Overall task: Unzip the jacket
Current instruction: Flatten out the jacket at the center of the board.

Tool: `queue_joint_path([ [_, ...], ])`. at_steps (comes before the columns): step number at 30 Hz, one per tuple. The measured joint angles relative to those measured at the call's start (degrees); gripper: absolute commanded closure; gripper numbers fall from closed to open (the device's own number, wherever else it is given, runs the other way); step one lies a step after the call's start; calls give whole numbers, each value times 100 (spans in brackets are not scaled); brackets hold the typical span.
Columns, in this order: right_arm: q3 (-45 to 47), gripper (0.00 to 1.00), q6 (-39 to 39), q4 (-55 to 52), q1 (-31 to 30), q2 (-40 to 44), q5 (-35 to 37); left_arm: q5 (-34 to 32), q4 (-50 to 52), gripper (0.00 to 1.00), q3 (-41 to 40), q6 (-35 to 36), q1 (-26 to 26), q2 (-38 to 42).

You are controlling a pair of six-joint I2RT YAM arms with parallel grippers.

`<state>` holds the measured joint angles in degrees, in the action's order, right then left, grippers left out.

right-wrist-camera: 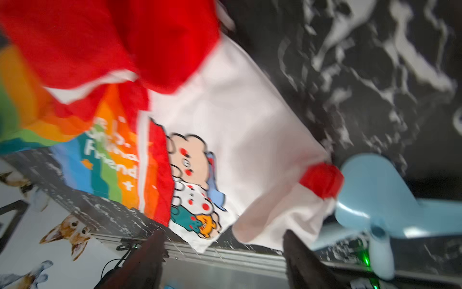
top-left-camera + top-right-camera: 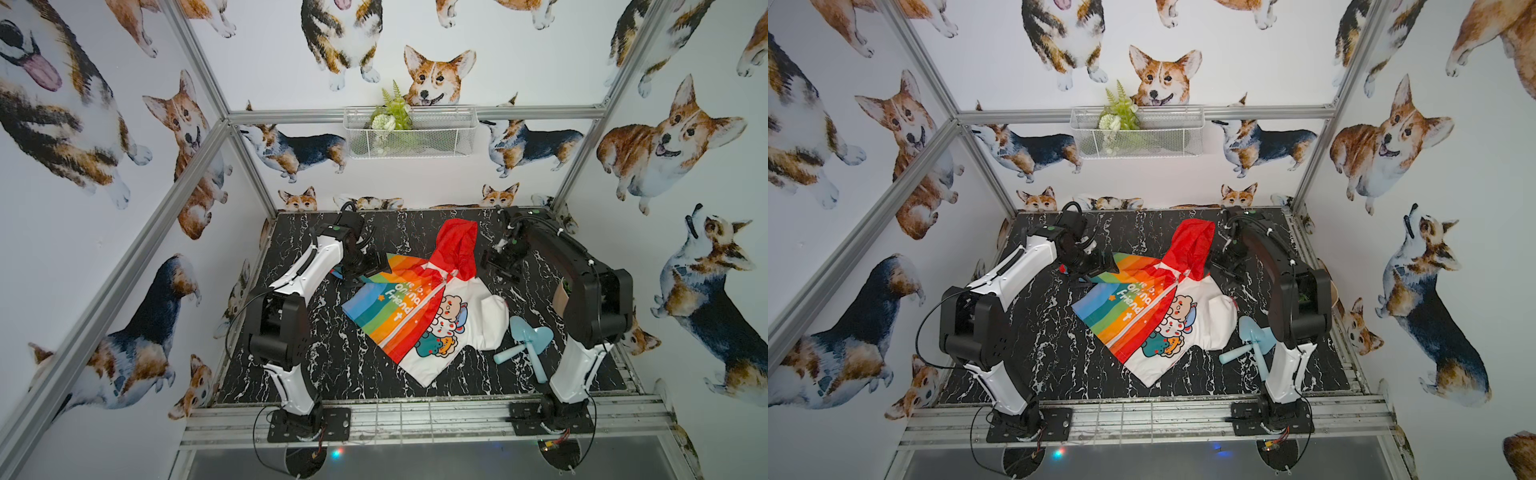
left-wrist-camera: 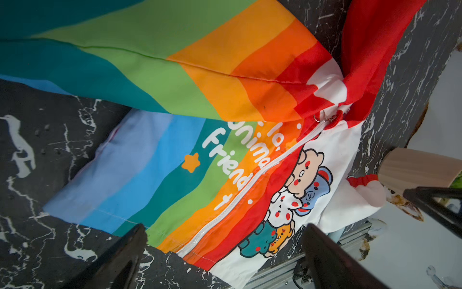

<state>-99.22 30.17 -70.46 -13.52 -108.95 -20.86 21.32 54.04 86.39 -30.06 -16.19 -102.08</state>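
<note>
My left gripper moves away from the hood along the rainbow sleeve and down onto its cuff end next. It sticks out clear of the zipped front.
The jacket (image 2: 469, 303) (image 2: 1200, 303) lies flat mid-table, its red hood (image 2: 457, 245) toward the back wall. One half is rainbow-striped with white lettering, the other white with cartoon bears. The white zipper (image 2: 419, 309) (image 3: 250, 182) runs closed down the front, and its metal pull (image 3: 321, 117) sits at the collar. My left gripper (image 2: 356, 283) (image 3: 225, 226) hangs open over the rainbow sleeve, holding nothing. My right gripper (image 2: 505, 272) (image 1: 223, 232) is open beside the hood and white sleeve, with nothing between its fingers. The right wrist view is blurred.
Two crossed light blue plastic tools (image 2: 528, 336) (image 1: 375, 187) lie just right of the jacket by the right arm's base. A tan object (image 2: 561, 297) sits at the table's right edge. A white wire basket (image 2: 409, 131) with a plant hangs on the back wall.
</note>
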Motion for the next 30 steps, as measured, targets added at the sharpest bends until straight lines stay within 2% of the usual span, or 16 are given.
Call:
queue_joint_path([
  [2, -321, 17, -37, 105, 35, -98, -22, -50, 22, 0, 125, 0, 116, -83],
  [4, -203, 21, -37, 87, 186, 4, 140, -74, 81, 0, 319, -11, 304, -179],
  [10, 1222, 22, 201, -146, 938, 1093, 800, -348, 85, 4, 778, -83, 1191, -511],
  [13, 1596, 21, 278, -188, 1049, 1464, 872, -363, 52, 4, 1012, -83, 1473, -844],
  [21, 1711, 20, 275, -186, 1058, 1663, 804, -367, -52, 9, 1384, -55, 1884, -1558],
  [25, 1705, 20, 260, -225, 1062, 1674, 793, -372, -61, 16, 1515, -17, 1926, -1808],
  [27, 1705, 20, 256, -234, 1069, 1683, 793, -365, -63, 24, 1582, -17, 1921, -1930],
  [30, 1777, 20, 256, -247, 1110, 1703, 769, -367, -66, 29, 1703, -20, 1926, -2135],
])
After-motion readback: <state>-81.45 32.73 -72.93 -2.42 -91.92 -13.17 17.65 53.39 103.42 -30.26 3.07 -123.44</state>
